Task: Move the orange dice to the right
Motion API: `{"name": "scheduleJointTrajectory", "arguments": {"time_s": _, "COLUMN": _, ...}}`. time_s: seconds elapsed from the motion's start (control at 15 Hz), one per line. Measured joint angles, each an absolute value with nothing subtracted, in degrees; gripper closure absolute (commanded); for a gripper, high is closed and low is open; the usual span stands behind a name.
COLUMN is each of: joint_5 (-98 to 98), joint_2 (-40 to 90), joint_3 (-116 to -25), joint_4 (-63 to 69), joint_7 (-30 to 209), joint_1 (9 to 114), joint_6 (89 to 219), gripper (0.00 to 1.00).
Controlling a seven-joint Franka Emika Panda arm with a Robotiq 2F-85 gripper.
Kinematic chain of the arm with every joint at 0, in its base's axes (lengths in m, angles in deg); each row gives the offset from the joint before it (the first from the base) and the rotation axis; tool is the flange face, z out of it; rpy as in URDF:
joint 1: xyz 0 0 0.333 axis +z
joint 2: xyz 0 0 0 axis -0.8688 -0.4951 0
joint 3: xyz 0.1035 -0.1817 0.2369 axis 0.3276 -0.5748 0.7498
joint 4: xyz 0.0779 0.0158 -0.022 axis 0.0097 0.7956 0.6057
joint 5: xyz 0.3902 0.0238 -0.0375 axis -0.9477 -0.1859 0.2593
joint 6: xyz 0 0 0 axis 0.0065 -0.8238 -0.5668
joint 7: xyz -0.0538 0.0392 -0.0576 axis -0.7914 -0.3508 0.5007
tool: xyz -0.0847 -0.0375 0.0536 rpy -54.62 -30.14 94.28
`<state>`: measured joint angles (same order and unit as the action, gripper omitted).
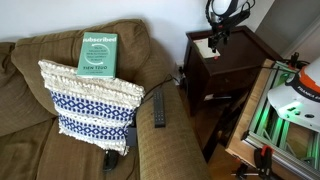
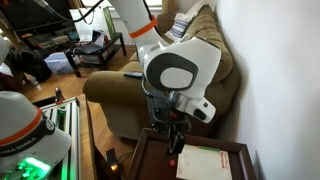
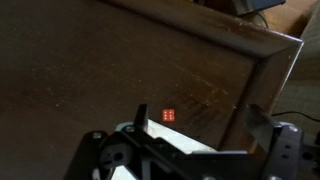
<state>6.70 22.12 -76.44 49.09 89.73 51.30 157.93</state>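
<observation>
I need to bring my gripper down next and move it left in the wrist view, onto the die (image 2: 173, 162) (image 3: 168, 115), since it is off-center near one finger.
A small red die (image 3: 168, 116) with white dots lies on the dark wooden side table (image 3: 110, 70), just past a white paper (image 3: 185, 145). In the wrist view my gripper (image 3: 198, 118) hangs above the table with both fingers spread wide; the die sits near the left finger, untouched. In both exterior views the gripper (image 1: 218, 38) (image 2: 176, 140) hovers over the table top (image 1: 235, 52). The die is small but can be made out there, next to the paper.
A brown sofa (image 1: 60, 110) stands beside the table, with a patterned pillow (image 1: 90, 100), a green book (image 1: 98, 53) and a remote (image 1: 158, 110) on its arm. The table has a raised rim (image 3: 262, 45). A white and red paper (image 2: 210, 162) lies on the table.
</observation>
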Motion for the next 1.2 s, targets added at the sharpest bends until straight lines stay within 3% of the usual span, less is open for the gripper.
{"name": "scheduleJointTrajectory", "arguments": {"time_s": 0.47, "joint_5": 6.92, "joint_2": 21.03, "joint_3": -76.58, "joint_4": 47.93, "joint_7": 89.82, "joint_1": 51.48, "joint_6": 157.93, "gripper": 0.00}}
{"name": "scheduleJointTrajectory", "arguments": {"time_s": 1.13, "joint_5": 6.20, "joint_2": 9.82, "joint_3": -77.74, "joint_4": 39.70, "joint_7": 89.20, "joint_1": 50.01, "joint_6": 157.93, "gripper": 0.00}}
{"name": "scheduleJointTrajectory", "arguments": {"time_s": 1.2, "joint_5": 5.82, "joint_2": 8.91, "joint_3": -77.74, "joint_4": 39.00, "joint_7": 88.91, "joint_1": 49.67, "joint_6": 157.93, "gripper": 0.04}}
